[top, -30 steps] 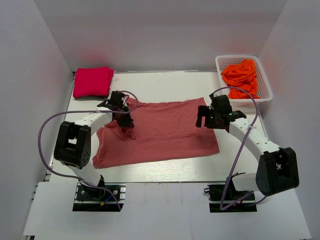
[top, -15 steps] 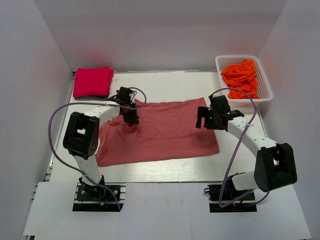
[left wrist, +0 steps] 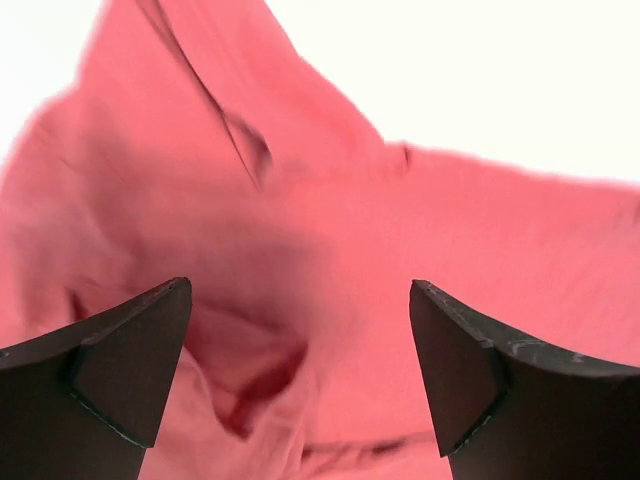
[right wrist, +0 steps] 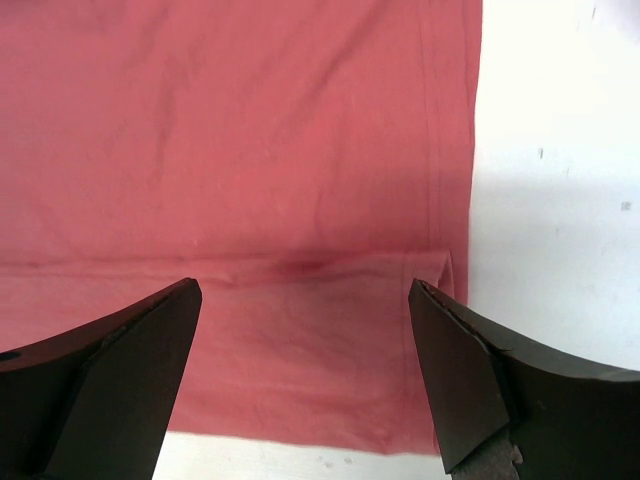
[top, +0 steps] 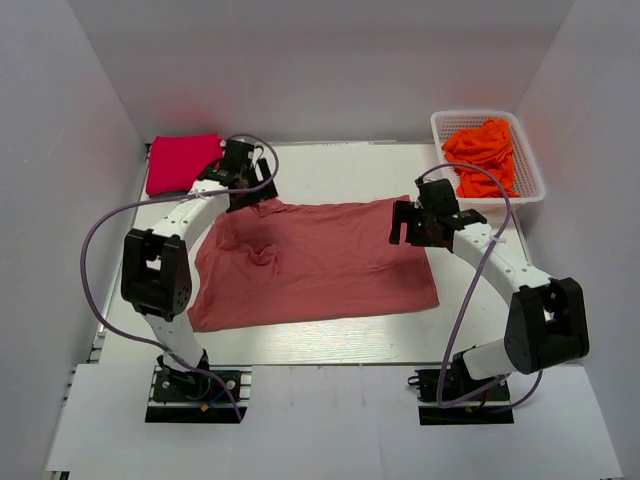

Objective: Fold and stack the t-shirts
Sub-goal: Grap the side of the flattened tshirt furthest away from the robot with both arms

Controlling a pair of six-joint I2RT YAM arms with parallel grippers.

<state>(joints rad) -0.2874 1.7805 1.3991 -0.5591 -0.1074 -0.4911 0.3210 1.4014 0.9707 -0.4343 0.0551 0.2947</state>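
Observation:
My left gripper will move outward, then come down onto the tip of the shirt's far corner and close, because that corner runs outward past my open fingers.
A dusty salmon-pink t-shirt [top: 330, 265] lies spread across the middle of the table, with a small crumple [top: 262, 253] near its left part. My left gripper [top: 245, 192] hovers open above the shirt's far left corner. In the left wrist view the left gripper [left wrist: 300, 370] has wrinkled pink cloth [left wrist: 330, 230] below its spread fingers and nothing between them. My right gripper [top: 404, 228] stands open over the shirt's right edge. In the right wrist view the right gripper [right wrist: 305, 380] is above a folded hem [right wrist: 300, 270]. A folded crimson-pink t-shirt [top: 183, 163] sits at the far left.
A white basket [top: 530, 165] at the far right holds bright orange t-shirts [top: 482, 152]. White walls enclose the table on three sides. Bare white tabletop [right wrist: 560, 200] shows to the right of the shirt's edge.
My left gripper has opened, let go of the bunched cloth and pulled back toward the far left corner. The crumple stays where it was dropped. The right gripper shifted slightly farther back.

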